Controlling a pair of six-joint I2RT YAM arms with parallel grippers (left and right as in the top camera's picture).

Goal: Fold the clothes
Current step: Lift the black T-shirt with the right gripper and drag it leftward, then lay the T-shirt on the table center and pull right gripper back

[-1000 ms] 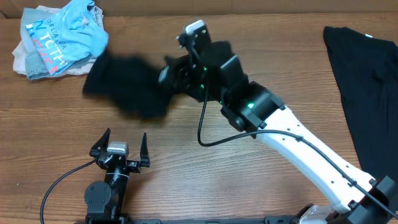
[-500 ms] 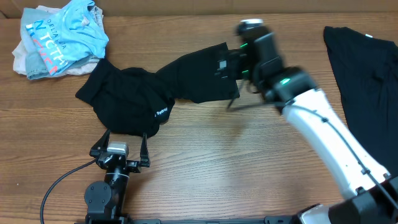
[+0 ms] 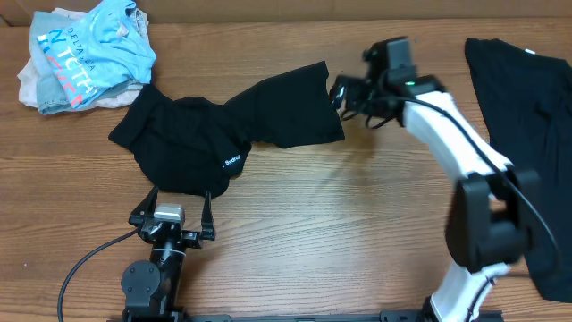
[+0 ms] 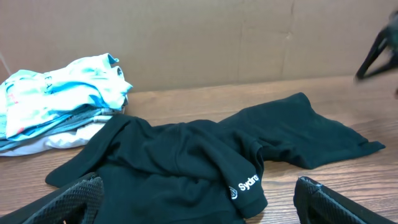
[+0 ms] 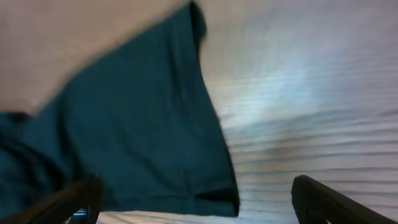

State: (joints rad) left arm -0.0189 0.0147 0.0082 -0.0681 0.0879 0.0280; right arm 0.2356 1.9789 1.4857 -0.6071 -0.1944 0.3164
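The near corner of the shirt's stretched part sticks out over bare wood, so my right gripper moves down and a little back onto that corner next.
A crumpled black shirt (image 3: 210, 130) with a small white logo lies on the wooden table, one part stretched right. It shows in the left wrist view (image 4: 205, 158) and, blurred, in the right wrist view (image 5: 124, 137). My right gripper (image 3: 341, 93) is open and empty, just off the shirt's right edge. My left gripper (image 3: 172, 207) is open and empty at the front, just before the shirt's near edge. A second black garment (image 3: 527, 116) lies at the far right.
A pile of light blue and white clothes (image 3: 80, 55) sits at the back left, also seen in the left wrist view (image 4: 59, 99). A cardboard wall (image 4: 199, 37) stands behind the table.
My right gripper dragged the black shirt's end to the right, let go of it, and drew back right. The shirt now lies spread on the table. The left arm has not moved.
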